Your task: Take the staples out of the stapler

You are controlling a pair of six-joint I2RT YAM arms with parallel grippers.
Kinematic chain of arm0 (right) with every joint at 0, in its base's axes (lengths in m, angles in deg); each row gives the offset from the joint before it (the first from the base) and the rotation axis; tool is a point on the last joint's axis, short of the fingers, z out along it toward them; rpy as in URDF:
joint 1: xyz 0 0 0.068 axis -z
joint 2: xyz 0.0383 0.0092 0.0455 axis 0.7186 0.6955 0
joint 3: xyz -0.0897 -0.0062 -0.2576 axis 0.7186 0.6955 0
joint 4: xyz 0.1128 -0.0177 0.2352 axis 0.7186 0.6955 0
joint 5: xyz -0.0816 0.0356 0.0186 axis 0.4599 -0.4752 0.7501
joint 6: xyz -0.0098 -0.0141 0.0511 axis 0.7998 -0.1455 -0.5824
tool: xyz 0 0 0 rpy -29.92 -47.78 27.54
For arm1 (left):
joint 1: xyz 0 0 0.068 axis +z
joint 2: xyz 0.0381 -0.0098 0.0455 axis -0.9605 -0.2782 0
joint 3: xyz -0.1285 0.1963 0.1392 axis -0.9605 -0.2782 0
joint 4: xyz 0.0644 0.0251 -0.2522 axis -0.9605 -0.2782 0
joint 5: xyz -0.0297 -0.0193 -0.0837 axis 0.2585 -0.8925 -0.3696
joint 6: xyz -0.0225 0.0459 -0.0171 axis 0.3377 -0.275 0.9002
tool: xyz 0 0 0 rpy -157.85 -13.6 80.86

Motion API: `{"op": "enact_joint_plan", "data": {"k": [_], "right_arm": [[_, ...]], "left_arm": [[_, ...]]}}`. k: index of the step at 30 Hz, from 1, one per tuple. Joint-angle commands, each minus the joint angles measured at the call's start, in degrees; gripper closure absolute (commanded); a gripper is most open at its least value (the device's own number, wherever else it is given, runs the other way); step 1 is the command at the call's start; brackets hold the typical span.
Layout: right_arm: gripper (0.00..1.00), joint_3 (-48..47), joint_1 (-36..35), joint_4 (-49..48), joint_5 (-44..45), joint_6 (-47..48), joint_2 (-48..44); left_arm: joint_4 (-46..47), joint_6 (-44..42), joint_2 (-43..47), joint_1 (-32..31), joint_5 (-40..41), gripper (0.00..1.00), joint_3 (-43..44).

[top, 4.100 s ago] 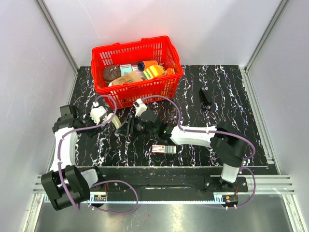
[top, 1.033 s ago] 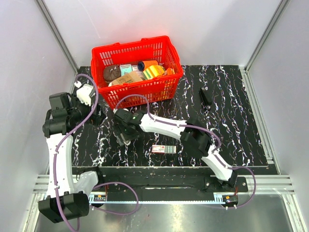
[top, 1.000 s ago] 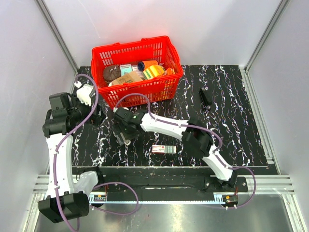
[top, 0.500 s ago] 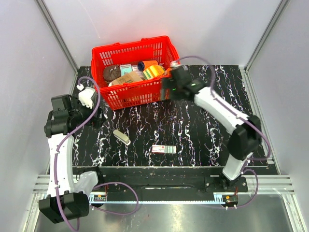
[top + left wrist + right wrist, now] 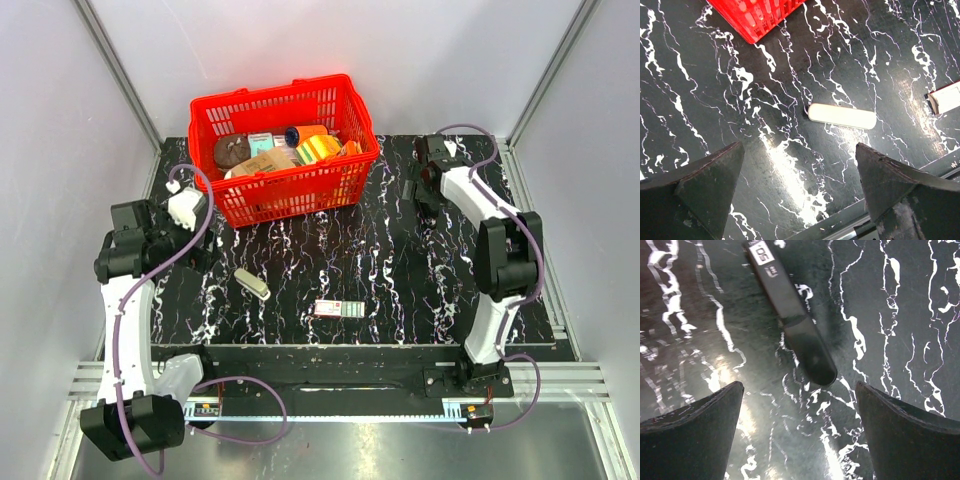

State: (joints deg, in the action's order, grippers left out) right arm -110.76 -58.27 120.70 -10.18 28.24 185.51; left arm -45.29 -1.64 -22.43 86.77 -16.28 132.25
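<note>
My right gripper will first go down to get its open fingers on both sides of the stapler's rounded end. Then it will close on the sides of that end.
A slim black stapler with a white label at one end lies flat on the marbled table, at the far right. My right gripper hovers open just short of its rounded end, with nothing between the fingers. In the top view the right arm covers most of the stapler. A cream oblong piece lies on the table's left half. My left gripper hangs open above and to the left of it, holding nothing. No loose staples are visible.
A red basket filled with several items stands at the back left. A small printed box lies near the table's front edge, and its end shows in the left wrist view. Metal rails border the table.
The right arm left the cream piece on the table and swung from the left middle to the far right, over the black stapler, its jaws widening. The left arm rose and its jaws opened.
</note>
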Motion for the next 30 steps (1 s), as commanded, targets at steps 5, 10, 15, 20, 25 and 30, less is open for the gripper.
{"op": "enact_joint_plan", "data": {"k": [5,10,15,20,25,30], "right_arm": [[0.01,-5.99,1.44,-1.29,5.29,3.03,5.90],[0.00,-8.19,2.23,-1.29,5.47,3.30,8.71],[0.05,-8.90,2.32,-1.20,4.42,2.94,10.73],[0.16,-7.05,2.23,-1.64,1.96,1.63,10.39],[0.33,-4.07,2.14,-3.66,-2.00,0.31,8.19],[0.41,-0.64,0.92,-5.15,-3.85,-0.92,5.38]], "left_arm": [[-0.66,-1.45,0.12,0.26,-1.53,0.01,-1.52],[-1.36,-1.62,0.29,0.34,-1.18,0.01,-1.70],[-1.71,-2.06,1.00,0.34,-1.19,0.01,-2.05],[-1.98,-2.59,1.17,0.43,-1.10,0.01,-2.31],[-2.50,-2.86,1.35,0.34,-1.54,0.01,-2.31],[-3.03,-3.03,2.14,0.43,-2.06,0.01,-2.84]]}}
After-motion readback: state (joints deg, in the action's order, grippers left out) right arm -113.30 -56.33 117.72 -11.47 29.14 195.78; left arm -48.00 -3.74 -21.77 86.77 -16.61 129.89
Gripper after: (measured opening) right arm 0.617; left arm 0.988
